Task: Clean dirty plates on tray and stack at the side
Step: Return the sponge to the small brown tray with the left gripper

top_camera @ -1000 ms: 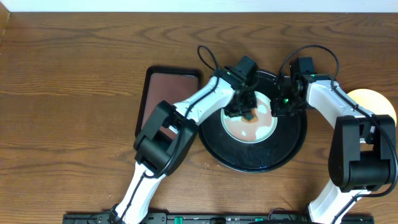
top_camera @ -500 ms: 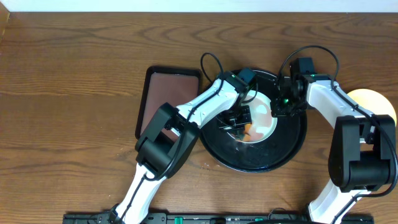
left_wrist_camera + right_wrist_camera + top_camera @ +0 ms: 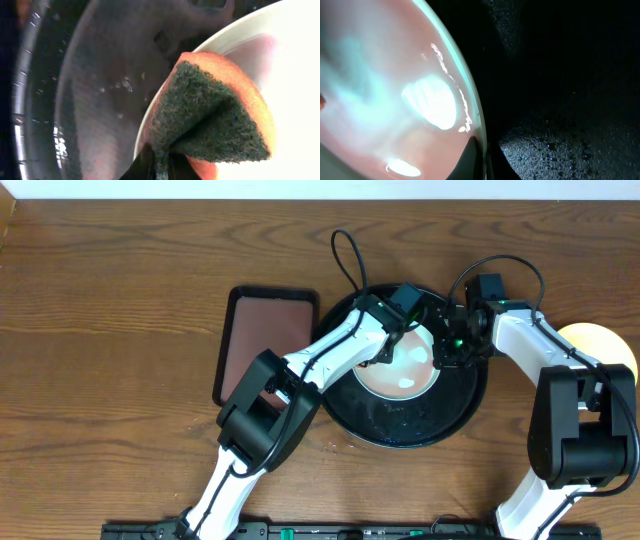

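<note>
My left gripper rises off the plate next, crosses to the brown tray (image 3: 268,334) and releases the sponge from just above it, because that tray's bottom is empty.
A pale mint-blue plate (image 3: 402,372) lies in the round black tray (image 3: 440,420), its middle tinted red-brown. My left gripper (image 3: 158,167) is shut on an orange sponge (image 3: 212,117) with a dark green scouring face, which presses on the plate's (image 3: 300,55) far-left rim. Seen from overhead, the left gripper (image 3: 386,345) is over that edge. On the right edge of the plate (image 3: 390,75), my right gripper (image 3: 482,160) is shut with one finger on each side of the rim; overhead shows the right gripper (image 3: 446,350) there. A yellow plate (image 3: 600,345) lies on the table to the right, outside the tray.
A small rectangular brown tray (image 3: 265,340) with a black rim lies just left of the black tray (image 3: 85,95), whose floor is wet with droplets (image 3: 560,145). A black cable loops above the left wrist. Both arm bases stand at the near table edge.
The left gripper has swept the sponge from the middle of the plate, down-left, then up to its far-left rim. The right gripper has kept its hold on the rim.
</note>
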